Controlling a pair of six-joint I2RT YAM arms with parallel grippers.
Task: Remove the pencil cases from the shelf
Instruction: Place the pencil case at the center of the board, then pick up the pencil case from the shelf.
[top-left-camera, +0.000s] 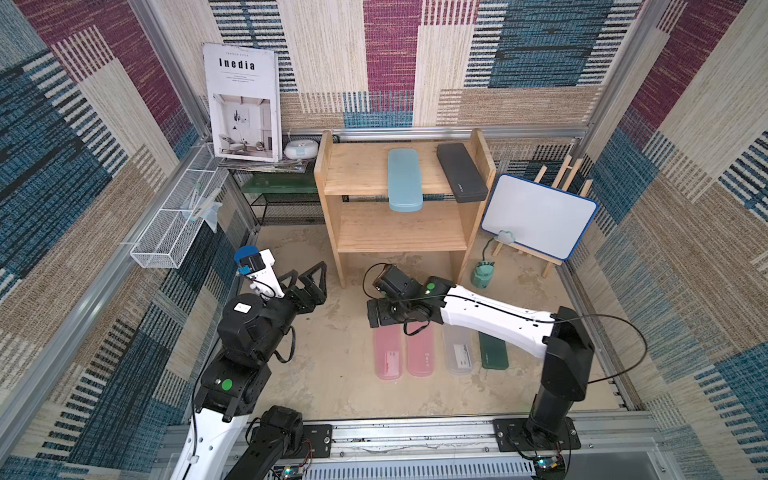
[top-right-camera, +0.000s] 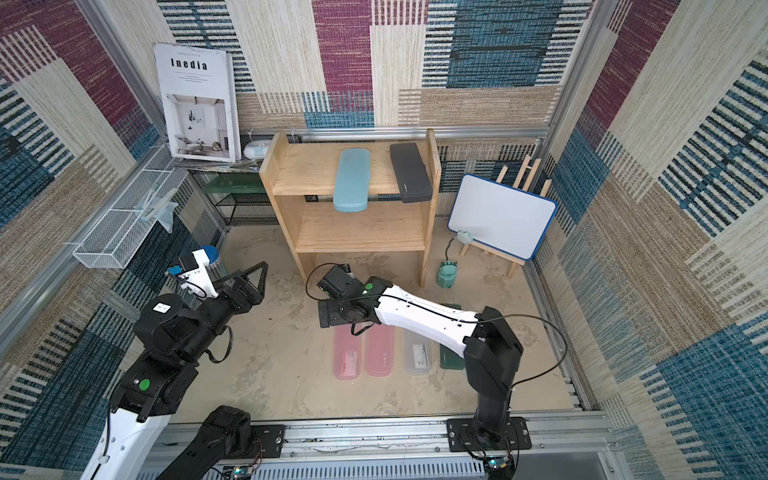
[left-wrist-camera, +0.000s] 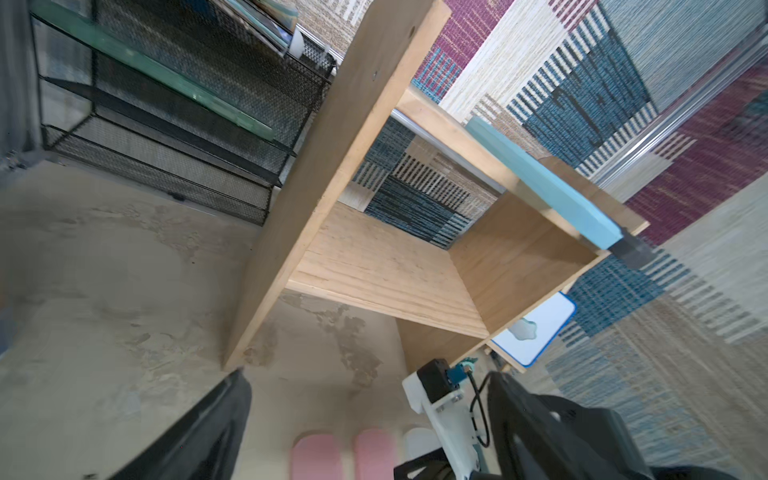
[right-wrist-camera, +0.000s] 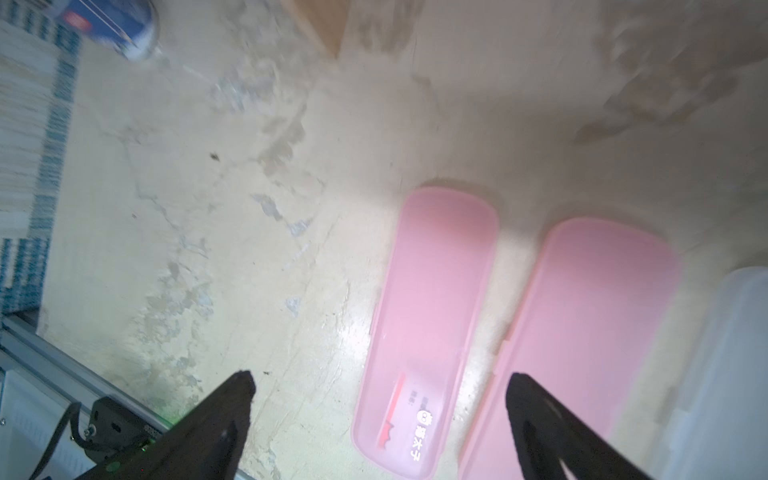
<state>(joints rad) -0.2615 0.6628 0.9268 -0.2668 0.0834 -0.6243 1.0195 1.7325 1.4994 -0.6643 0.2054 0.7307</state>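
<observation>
The light blue case's front end (top-left-camera: 405, 203) (left-wrist-camera: 601, 229) is above and outward of my left gripper and sticks out past the shelf's edge. I should raise my left gripper outward to close on it.
The wooden shelf (top-left-camera: 399, 232) stands at the back. On its top tier a light blue pencil case (top-left-camera: 404, 180) overhangs the front edge, with a black case (top-left-camera: 461, 172) beside it. The lower tier is bare. Two pink cases (top-left-camera: 388, 353) (top-left-camera: 420, 351), a clear one (top-left-camera: 457, 351) and a dark green one (top-left-camera: 493, 351) lie in a row on the floor. My right gripper (right-wrist-camera: 380, 376) hangs open above the outer pink case (right-wrist-camera: 428, 316), holding nothing. Left of the shelf, my left gripper (top-left-camera: 309, 270) is open and empty, facing the shelf (left-wrist-camera: 374, 266).
A black wire-mesh rack (top-left-camera: 286, 203) and a white wire basket (top-left-camera: 174, 232) sit at the left. A blue-capped cylinder (top-left-camera: 245, 253) stands behind my left wrist. Right of the shelf are a whiteboard on an easel (top-left-camera: 536, 216) and a small green desk lamp (top-left-camera: 482, 278).
</observation>
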